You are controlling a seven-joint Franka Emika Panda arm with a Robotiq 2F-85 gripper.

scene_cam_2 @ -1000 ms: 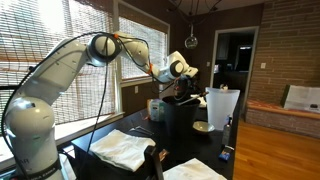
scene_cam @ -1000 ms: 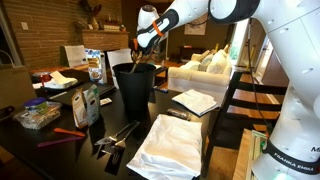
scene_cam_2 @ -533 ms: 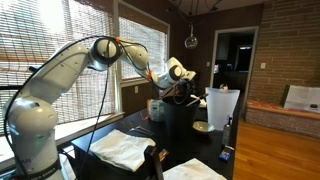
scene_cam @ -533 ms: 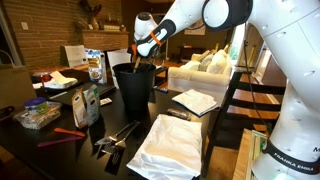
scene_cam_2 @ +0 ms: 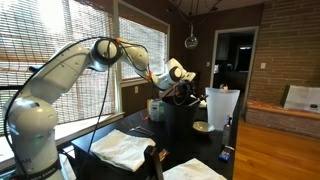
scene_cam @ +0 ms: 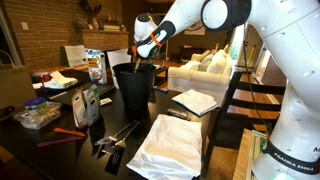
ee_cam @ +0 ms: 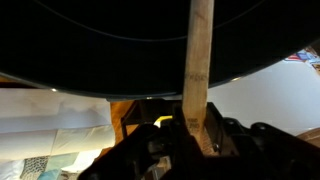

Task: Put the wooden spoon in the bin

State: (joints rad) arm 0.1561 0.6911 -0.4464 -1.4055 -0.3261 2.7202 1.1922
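Observation:
The gripper eases down a little over the bin's dark opening next and opens to release the wooden spoon, because the spoon's handle already points inside past the bin's rim.
The tall black bin stands on the dark table; it also shows in the other exterior view. My gripper hangs just above its rim, also seen in an exterior view. It is shut on the wooden spoon, whose light-brown handle points from the jaws into the bin's dark opening. In an exterior view the spoon is a thin strip reaching down over the rim. Its bowl end is hidden.
White cloths lie at the table's front. Metal utensils lie beside them. A box, a clear container and packets stand around the bin. A white wastebasket stands beside the bin.
My gripper has moved with the spoon a little toward and lower over the bin's rim in the first half second. Since then nothing has visibly moved.

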